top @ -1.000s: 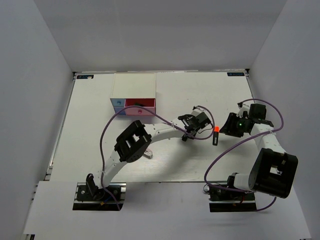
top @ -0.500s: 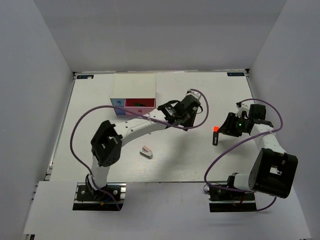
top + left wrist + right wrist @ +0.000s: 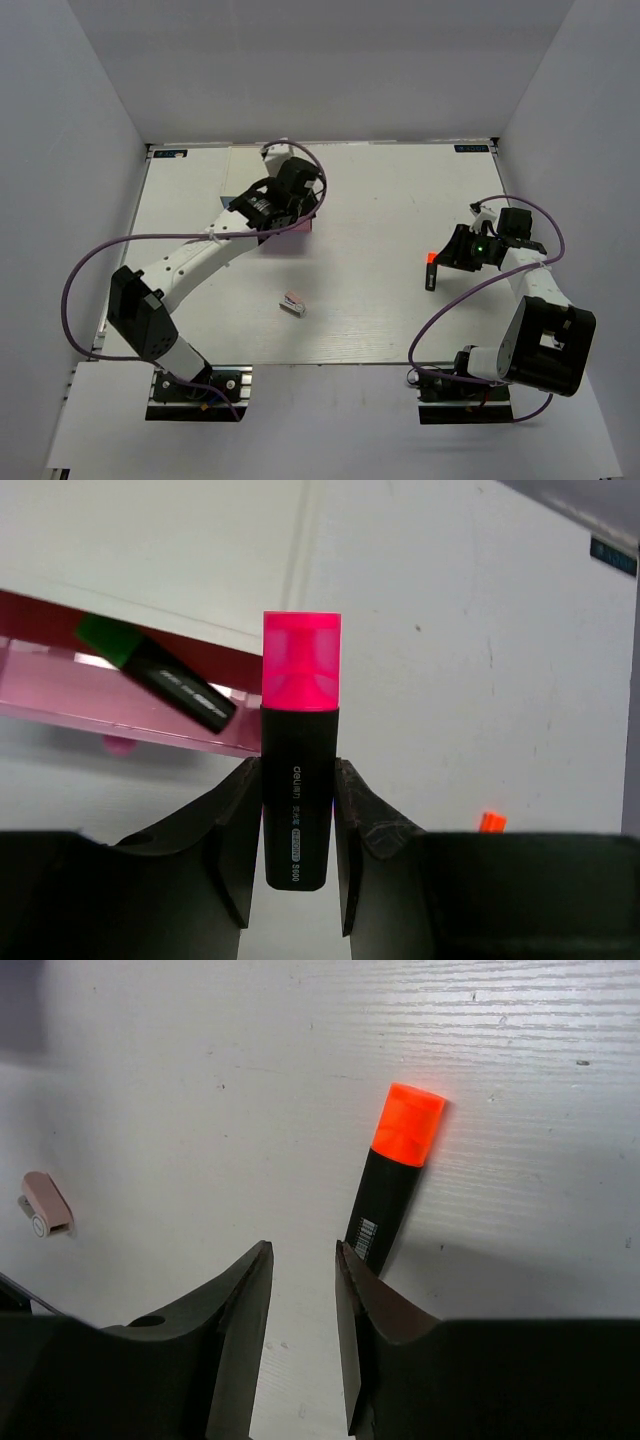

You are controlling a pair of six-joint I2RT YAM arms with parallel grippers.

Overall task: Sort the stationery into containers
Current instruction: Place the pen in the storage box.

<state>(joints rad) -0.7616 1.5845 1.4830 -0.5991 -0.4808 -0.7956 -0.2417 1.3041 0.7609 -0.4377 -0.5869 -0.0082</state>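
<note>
The left gripper swings left in its wrist view, turning, over the open pink drawer and releases next, since that drawer already holds a highlighter.
My left gripper (image 3: 283, 212) is shut on the pink-capped highlighter (image 3: 300, 750) and holds it upright above the table, just right of the open pink drawer (image 3: 60, 702). The green-capped highlighter (image 3: 165, 675) lies in that drawer. The white-topped box (image 3: 262, 165) stands at the back left, partly under my left arm. My right gripper (image 3: 302, 1250) is open and empty. The orange-capped highlighter (image 3: 395, 1180) lies on the table just outside its right finger and also shows in the top view (image 3: 429, 268). The pink-and-white stapler-like piece (image 3: 292, 303) lies mid-table. The beige blocks are out of view.
The stapler-like piece also shows at the left of the right wrist view (image 3: 45, 1205). Grey walls close in the white table on three sides. Purple cables loop off both arms above the table.
My left arm has swung from the table's middle right to the box at the back left, carrying the pink-capped highlighter. The right gripper and the orange highlighter have barely moved.
</note>
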